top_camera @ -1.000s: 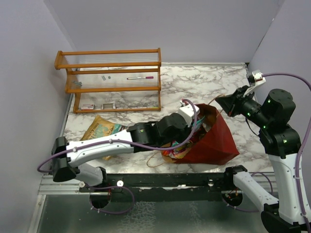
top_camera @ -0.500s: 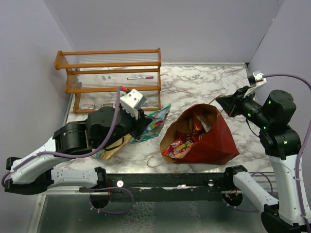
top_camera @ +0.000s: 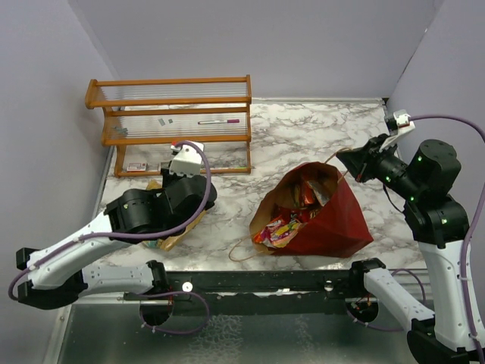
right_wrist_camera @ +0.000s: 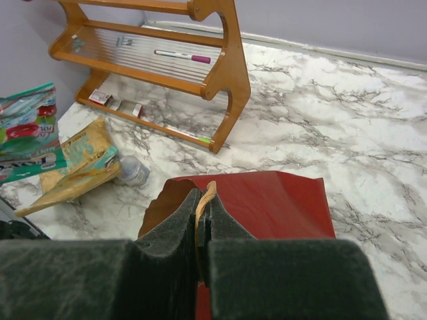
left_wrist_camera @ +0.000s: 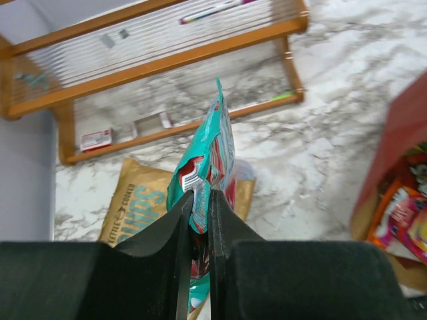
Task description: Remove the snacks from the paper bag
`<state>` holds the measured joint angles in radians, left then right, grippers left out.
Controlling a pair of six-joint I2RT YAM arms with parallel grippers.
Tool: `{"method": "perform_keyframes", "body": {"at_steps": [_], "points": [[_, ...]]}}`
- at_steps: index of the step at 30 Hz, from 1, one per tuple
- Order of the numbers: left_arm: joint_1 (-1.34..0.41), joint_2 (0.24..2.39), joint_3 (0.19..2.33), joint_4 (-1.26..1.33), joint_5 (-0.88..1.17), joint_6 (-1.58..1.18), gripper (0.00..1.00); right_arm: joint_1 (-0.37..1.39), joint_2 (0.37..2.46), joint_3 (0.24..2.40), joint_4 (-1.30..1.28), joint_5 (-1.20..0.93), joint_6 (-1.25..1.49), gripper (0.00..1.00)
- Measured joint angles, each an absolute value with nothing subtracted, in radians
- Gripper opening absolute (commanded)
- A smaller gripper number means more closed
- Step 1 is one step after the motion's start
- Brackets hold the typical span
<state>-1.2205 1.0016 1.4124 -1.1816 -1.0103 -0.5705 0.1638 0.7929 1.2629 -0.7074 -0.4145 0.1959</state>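
I need to lower my left gripper to the left in the top view next and let go of the teal packet on the tan chips packet (left_wrist_camera: 137,200), because that one lies below the gripper.
My left gripper (left_wrist_camera: 198,195) is shut on a teal and red snack packet (left_wrist_camera: 210,153), held edge-up above a tan chips packet (left_wrist_camera: 137,200) lying on the marble table at the left. In the top view the left arm covers that spot and only the tan packet (top_camera: 178,231) shows. The dark red paper bag (top_camera: 326,216) lies on its side with its mouth toward the left and more snacks (top_camera: 282,225) showing inside. Just above the bag's mouth, my right gripper (right_wrist_camera: 202,193) is shut on the bag's twisted paper handle (right_wrist_camera: 208,195).
A wooden shelf rack (top_camera: 174,125) with a pen and small items stands at the back left. A small clear round container (right_wrist_camera: 132,171) lies by the tan packet. Walls close the table in on the left, back and right.
The left arm came out of the bag with the teal packet and swung left, rising a little, to above the tan packet. The right arm and the bag stayed put.
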Motion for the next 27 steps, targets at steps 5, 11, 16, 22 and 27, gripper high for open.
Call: {"method": "perform_keyframes", "body": {"at_steps": [5,11,16,22,27], "points": [[-0.965,1.005,1.251,-1.078,-0.949,-0.501,0.00,0.164,0.797,1.263,-0.707,-0.414,0.193,0.02],[-0.677,1.073,1.094,-0.969,-0.800,-0.449,0.00,0.164,0.797,1.264,-0.707,-0.415,0.193,0.02],[-0.549,1.079,0.991,-0.872,-0.662,-0.466,0.00,0.164,0.797,1.263,-0.706,-0.415,0.193,0.02],[-0.437,1.200,0.888,-0.739,-0.558,-0.518,0.00,0.164,0.791,1.250,-0.701,-0.415,0.194,0.02],[-0.320,1.277,0.823,-0.672,-0.533,-0.561,0.00,0.164,0.789,1.248,-0.701,-0.415,0.194,0.02]]}}
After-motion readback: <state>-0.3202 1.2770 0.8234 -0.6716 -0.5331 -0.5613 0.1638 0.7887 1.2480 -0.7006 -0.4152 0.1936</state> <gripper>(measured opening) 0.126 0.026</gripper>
